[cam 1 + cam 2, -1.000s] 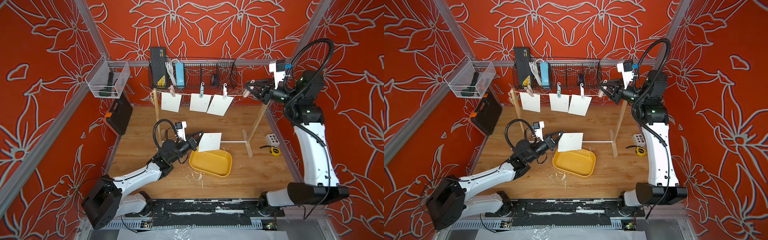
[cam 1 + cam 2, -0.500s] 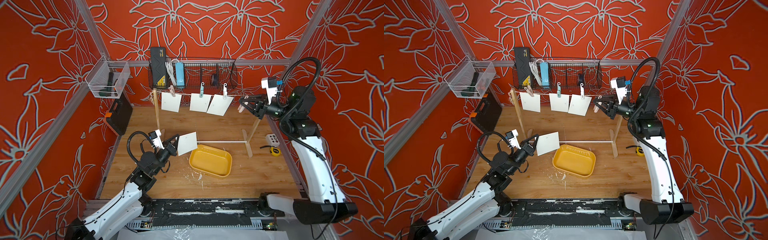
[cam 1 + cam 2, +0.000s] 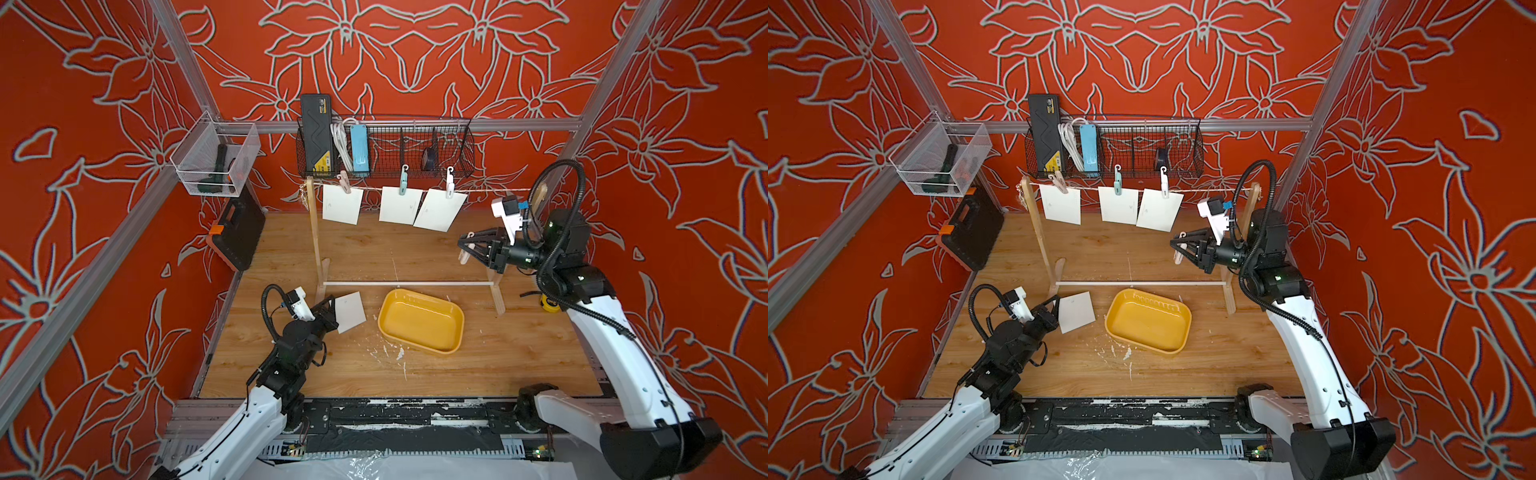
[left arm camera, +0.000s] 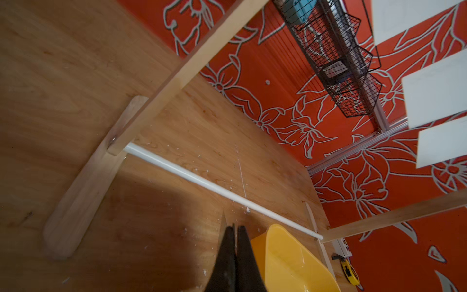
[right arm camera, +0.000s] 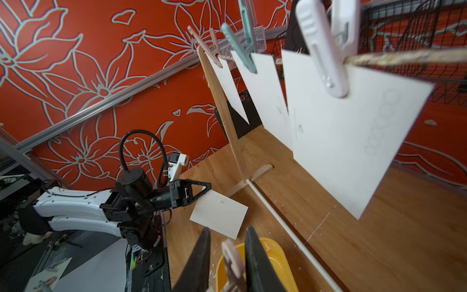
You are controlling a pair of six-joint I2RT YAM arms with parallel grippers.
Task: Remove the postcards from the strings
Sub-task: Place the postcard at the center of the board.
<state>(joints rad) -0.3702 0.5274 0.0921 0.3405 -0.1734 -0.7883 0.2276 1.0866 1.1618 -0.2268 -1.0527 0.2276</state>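
The tabletop [image 3: 358, 329] [image 4: 180, 253] beside the yellow tray has room, so next I will bring my left gripper down toward the wood there and open to release the fourth postcard's edge.
Three white postcards [image 3: 343, 203] [image 3: 399, 205] [image 3: 440, 210] hang by clothespins from the twine string [image 3: 486, 190] between two wooden posts. They show in the upper right part of the right wrist view, the nearest postcard [image 5: 348, 141] under a white pin. My left gripper [image 3: 332, 309] [image 3: 1055, 309] is low at the front left, shut on the edge of a fourth postcard [image 3: 351, 311] [image 3: 1076, 311] [image 5: 219, 213], held left of the tray. In the left wrist view that gripper [image 4: 235, 228] shows its fingers pressed together. My right gripper [image 3: 467, 245] [image 5: 227, 242] hangs below the string's right end, shut on a pale pink clothespin [image 3: 464, 254] [image 5: 233, 260].
An empty yellow tray [image 3: 453, 332] lies in front of the stand's white foot rod [image 3: 407, 284]. At the back wall hang a black wire basket [image 3: 415, 166] and a clear bin [image 3: 214, 160]. A black case [image 3: 237, 232] leans at the left. A tape measure [image 3: 548, 301] lies at the right.
My left arm has drawn back to the front left with its postcard, away from the tray. My right arm has come down from the string with the clothespin.
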